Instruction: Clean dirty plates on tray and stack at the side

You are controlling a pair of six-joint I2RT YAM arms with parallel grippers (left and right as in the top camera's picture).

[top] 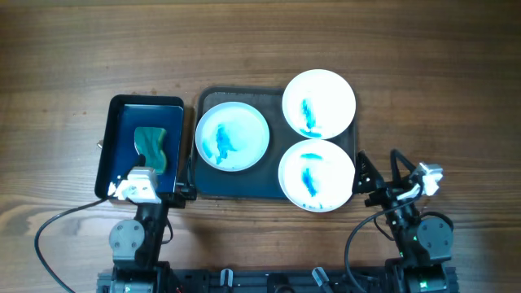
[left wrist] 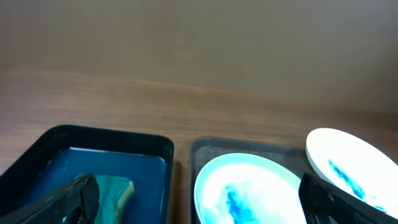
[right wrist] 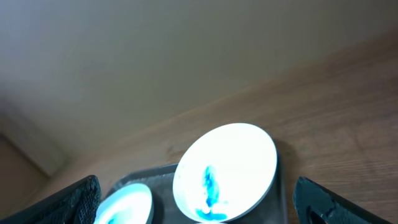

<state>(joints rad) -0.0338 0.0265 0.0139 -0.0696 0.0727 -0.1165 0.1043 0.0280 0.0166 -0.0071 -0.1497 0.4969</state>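
The sponge-side plate's rim (top: 267, 137) (right wrist: 150, 203) lies left of my right gripper in the overhead view, so next I swing across and down onto it where the bare gap leaves room.
Three white plates with blue smears lie on the dark tray (top: 244, 184): one at the left (top: 232, 136), one at the far right (top: 318, 102) overhanging the rim, one at the near right (top: 316, 175). My left gripper (top: 163, 194) is open and empty at the near edge, between the small blue tray and the dark tray. In the left wrist view, the gripper (left wrist: 198, 186) frames the left plate (left wrist: 249, 193). My right gripper (top: 371, 183) is open and empty just right of the near right plate. In the right wrist view, the gripper (right wrist: 196, 183) faces the far right plate (right wrist: 227, 165).
A small glossy blue tray (top: 114, 146) with a green sponge (top: 151, 145) stands left of the dark tray; both show in the left wrist view, tray (left wrist: 112, 140) and sponge (left wrist: 115, 190). Bare wooden table (top: 440, 98) surrounds both trays. Cables trail near both arm bases.
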